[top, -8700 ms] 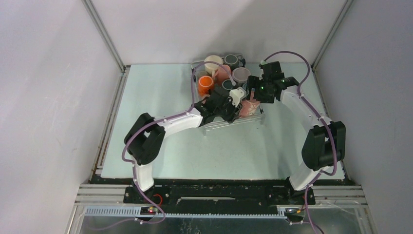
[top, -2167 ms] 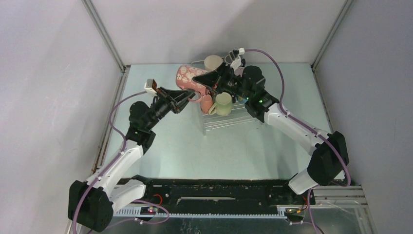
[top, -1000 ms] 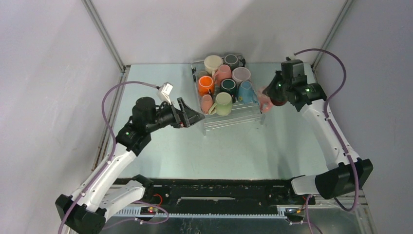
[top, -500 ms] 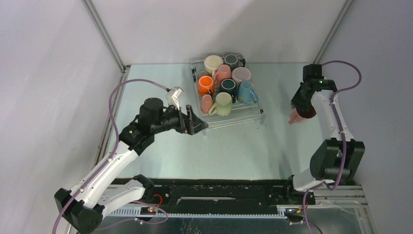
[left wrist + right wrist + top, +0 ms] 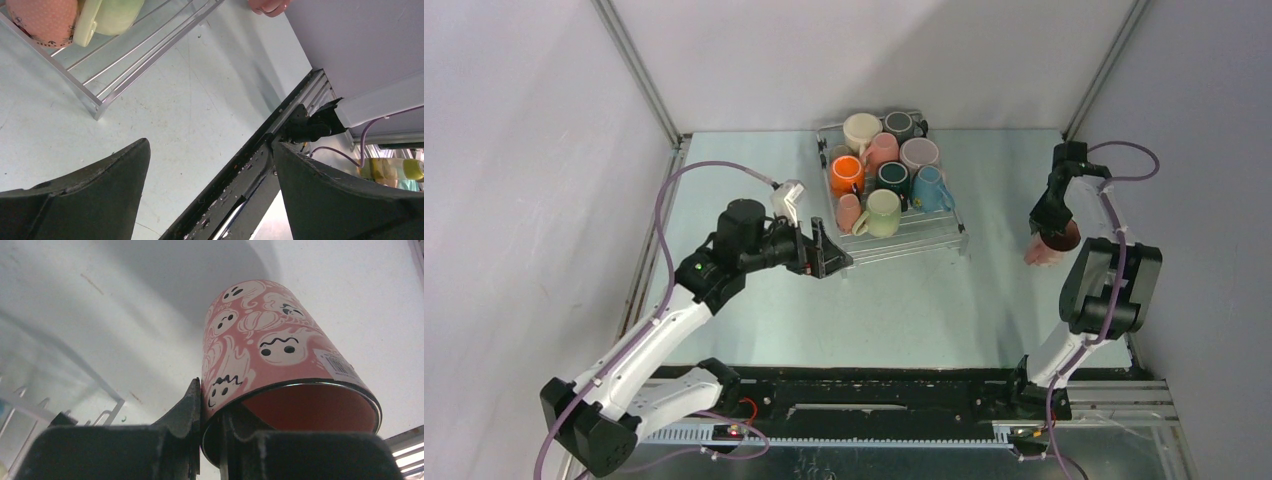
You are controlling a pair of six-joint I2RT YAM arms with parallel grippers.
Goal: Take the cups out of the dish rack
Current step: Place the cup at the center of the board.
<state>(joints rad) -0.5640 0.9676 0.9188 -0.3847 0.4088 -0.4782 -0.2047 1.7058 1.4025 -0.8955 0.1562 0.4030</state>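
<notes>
The pink ghost-patterned cup hangs tilted over clear table. Next, my right gripper moves down until the cup's base stands there, then opens off the cup's rim.
The dish rack (image 5: 911, 240) stands at the back middle of the table and holds several cups, among them an orange one (image 5: 846, 173), a cream one (image 5: 861, 130) and a pale green one (image 5: 883, 211). My right gripper (image 5: 1052, 228) is at the table's right side, shut on the rim of a pink ghost-patterned cup (image 5: 1039, 251), one finger inside and one outside (image 5: 210, 395); the cup (image 5: 270, 350) hangs tilted over the table. My left gripper (image 5: 829, 255) is open and empty by the rack's near left corner (image 5: 95, 104); between its fingers (image 5: 210, 150) lies bare table.
The right wall panel rises close beside the pink cup. The black base rail (image 5: 874, 395) runs along the near edge. In the left wrist view the pale green cup (image 5: 112, 12) and a pink dotted cup (image 5: 45, 20) sit in the rack.
My right arm has carried the pink cup away from the rack to the table's right side and lowered it. My left gripper has opened and moved up and away from the cups, to the rack's near left corner.
</notes>
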